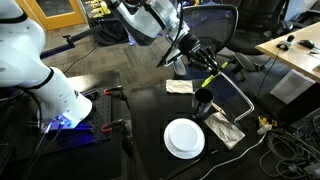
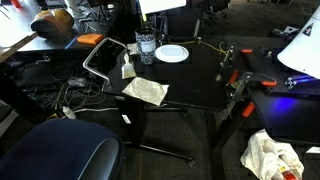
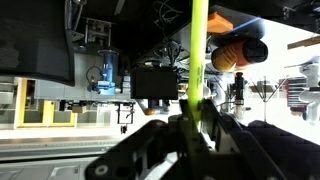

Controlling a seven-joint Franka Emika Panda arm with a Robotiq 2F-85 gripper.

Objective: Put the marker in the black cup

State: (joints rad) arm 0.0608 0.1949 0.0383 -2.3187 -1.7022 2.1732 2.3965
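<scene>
My gripper is above the cup on the black table, so next I should lower it toward the black cup's opening point(image 1: 204, 93) and release the yellow-green marker there.
My gripper point(image 1: 206, 66) is shut on the yellow-green marker point(image 1: 212, 78) and holds it tilted just above the black cup point(image 1: 203, 101), which stands on the black table. In the wrist view the marker point(image 3: 197, 50) rises straight up from between the two dark fingers point(image 3: 196, 118); the cup does not show there. In an exterior view the cup point(image 2: 146, 49) stands beside the round white plate point(image 2: 172, 53), with the arm coming down from above. Whether the marker's lower end is inside the cup's rim I cannot tell.
The white plate point(image 1: 184, 138) lies near the table's front edge. Crumpled napkins point(image 1: 225, 129) lie beside the cup point(image 1: 180, 87) and the plate. A metal handle point(image 1: 243, 97) and cables sit off the table's side. An office chair point(image 2: 55, 155) stands close by.
</scene>
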